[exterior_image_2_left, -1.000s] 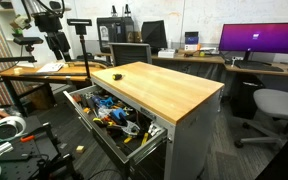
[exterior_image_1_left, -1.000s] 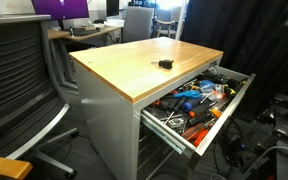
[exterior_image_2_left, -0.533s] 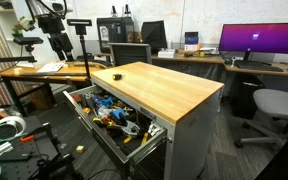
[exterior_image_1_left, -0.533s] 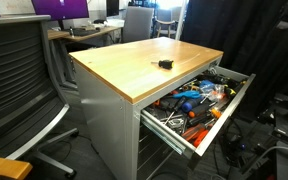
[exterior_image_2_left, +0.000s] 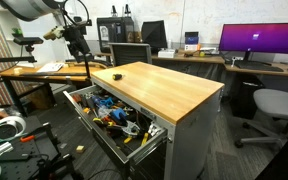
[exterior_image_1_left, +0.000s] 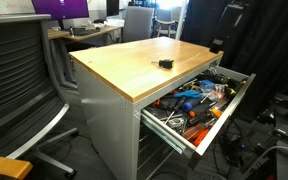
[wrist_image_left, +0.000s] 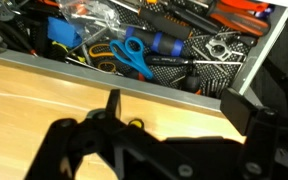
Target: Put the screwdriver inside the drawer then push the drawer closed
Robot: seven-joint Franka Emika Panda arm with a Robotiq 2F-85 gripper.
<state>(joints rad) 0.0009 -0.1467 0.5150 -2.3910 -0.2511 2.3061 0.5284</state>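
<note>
The screwdriver lies below and outward of my open gripper, so my gripper will next move outward over the wood top and down onto the screwdriver's dark handle [exterior_image_1_left: 166,64] [wrist_image_left: 136,124].
The screwdriver [exterior_image_1_left: 166,63] is a tiny dark tool lying on the cabinet's wood top [exterior_image_1_left: 134,65]; it also shows in an exterior view [exterior_image_2_left: 118,74]. The drawer [exterior_image_1_left: 220,118] is the top one, pulled out and full of tools in both exterior views [exterior_image_2_left: 81,98]. My gripper [exterior_image_2_left: 80,48] hangs open and empty in the air above the cabinet's wood top, apart from the screwdriver. In the wrist view the gripper [wrist_image_left: 179,106] is above the wood top near the drawer's grey rim [wrist_image_left: 84,72]. A small yellow spot [wrist_image_left: 134,124] shows by the left finger [wrist_image_left: 112,103].
Blue-handled scissors [wrist_image_left: 132,55] and orange-handled tools [exterior_image_1_left: 199,116] fill the drawer. An office chair [exterior_image_1_left: 19,80] stands beside the cabinet, another chair [exterior_image_2_left: 274,110] on its other side. Desks with monitors [exterior_image_2_left: 259,40] stand behind. A black curtain [exterior_image_1_left: 254,40] hangs past the drawer.
The arm has swung toward the cabinet: it moved right in one exterior view and now enters the other at the top right. Screwdriver and drawer have not moved.
</note>
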